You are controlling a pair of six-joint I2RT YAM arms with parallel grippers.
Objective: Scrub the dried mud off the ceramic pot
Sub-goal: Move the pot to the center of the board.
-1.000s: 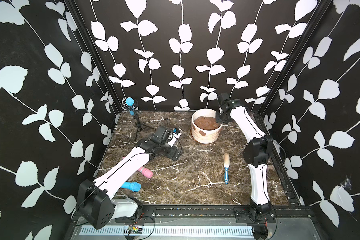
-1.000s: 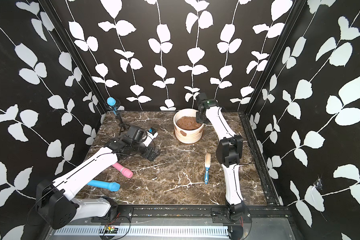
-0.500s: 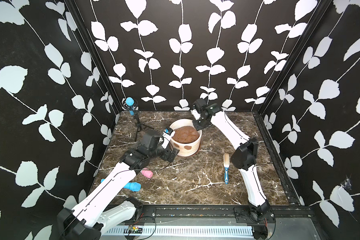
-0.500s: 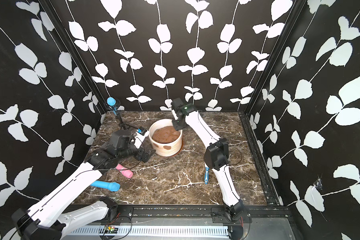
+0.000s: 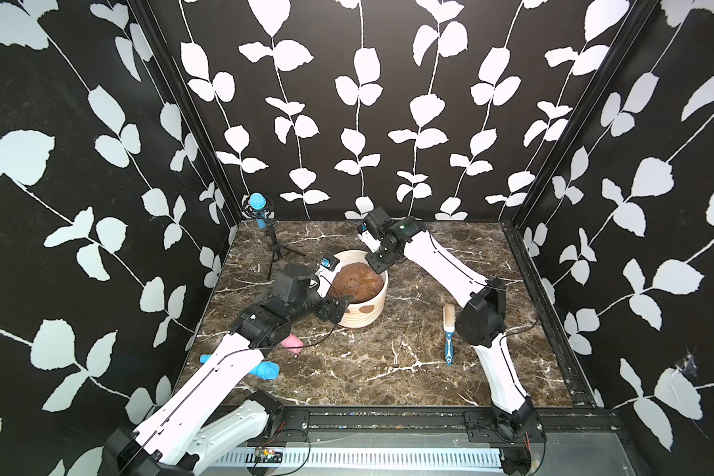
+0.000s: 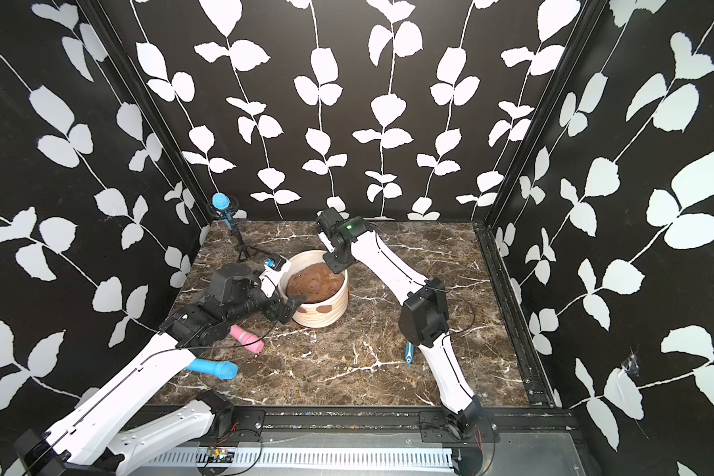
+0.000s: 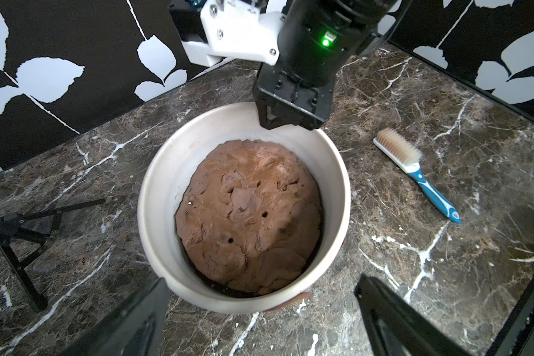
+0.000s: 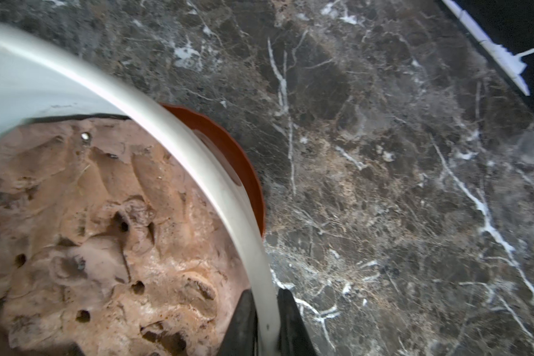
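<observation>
I will slide the pot [image 5: 367,317] by its far rim toward the brush's side next and release it, as bare tabletop lies between my right gripper and the brush.
The cream ceramic pot [image 5: 367,317] [image 6: 326,315] stands left of the table's middle, filled with lumpy brown soil [image 7: 247,209]. Two patches of dried mud [image 5: 366,308] [image 6: 325,308] show on its near wall. My right gripper [image 8: 267,308] [image 5: 378,268] is shut on the pot's far rim [image 8: 198,148], one finger inside and one outside. My left gripper [image 7: 261,289] [image 6: 286,309] is open above the pot's near left side, its fingers spread wide and holding nothing.
A blue-handled brush [image 5: 448,325] [image 7: 410,166] lies right of the pot, beside the right arm. An orange-brown saucer [image 8: 244,172] sits under the pot. A pink tool [image 6: 246,338] and a blue tool [image 6: 217,368] lie near the front left. A microphone tripod [image 5: 264,230] stands at the back left.
The right gripper has dragged the pot from the back right toward the left of centre. The left arm has risen, and its open fingers hover above the pot's near side.
</observation>
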